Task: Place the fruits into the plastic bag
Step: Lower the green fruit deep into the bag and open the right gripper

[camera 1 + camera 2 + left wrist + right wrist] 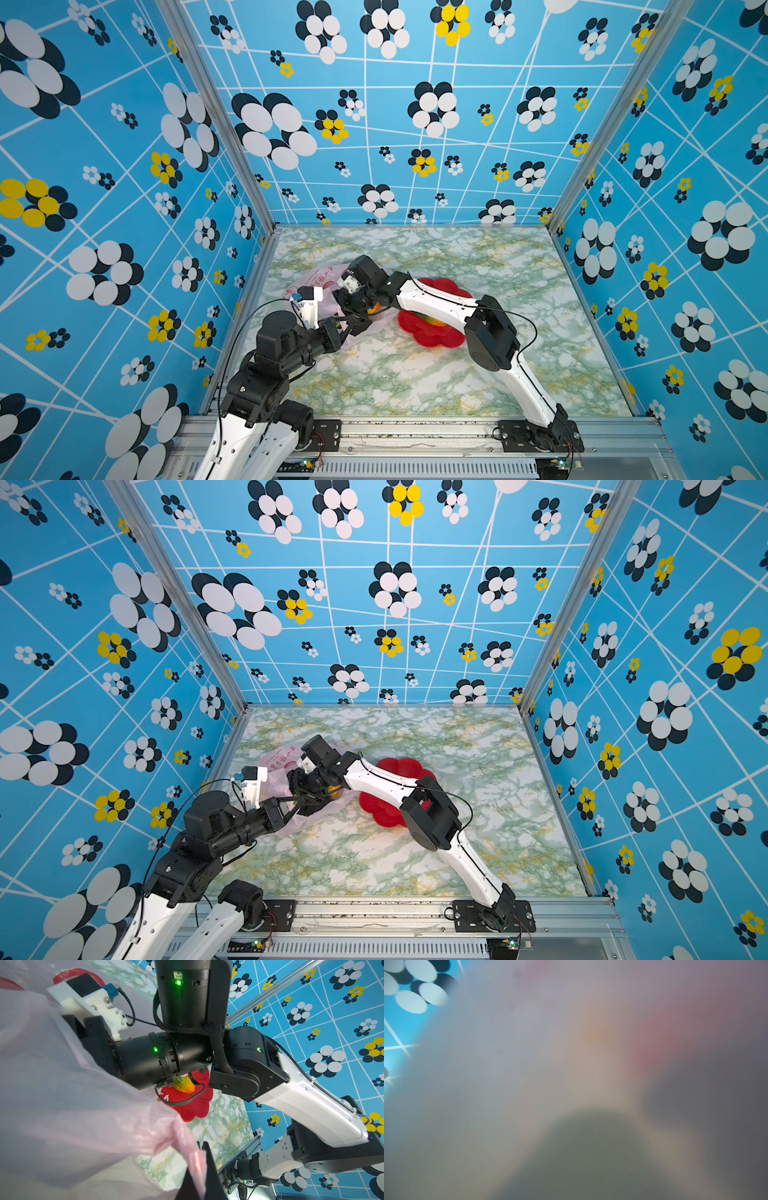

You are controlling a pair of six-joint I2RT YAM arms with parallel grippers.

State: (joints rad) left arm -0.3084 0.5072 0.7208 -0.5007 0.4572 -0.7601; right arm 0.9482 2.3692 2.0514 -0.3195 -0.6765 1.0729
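My right gripper should next move gently down and deeper into the bag's opening point(280, 789) to let go of the bumpy green kiwi, because my left gripper is holding the bag's rim up.
The pale pink plastic bag point(314, 277) point(277, 764) lies at the table's left and fills much of the left wrist view point(83, 1115). My left gripper point(344, 325) point(293, 803) point(202, 1147) is shut on its rim, holding the mouth up. My right gripper point(356, 322) point(311, 805) reaches into that mouth. Bag film fogs the right wrist view, so its jaws stay hidden. An orange-yellow fruit point(376, 308) point(335, 789) shows through the bag beside it. A green-yellow-orange oblong fruit point(184, 1084) point(430, 320) rests on the red dish under the right arm.
The red flower-shaped dish point(440, 337) point(382, 817) point(193, 1107) sits right of the bag, partly covered by the right forearm point(432, 305). Marbled tabletop point(415, 374) spreads in front of both. Blue patterned walls close three sides.
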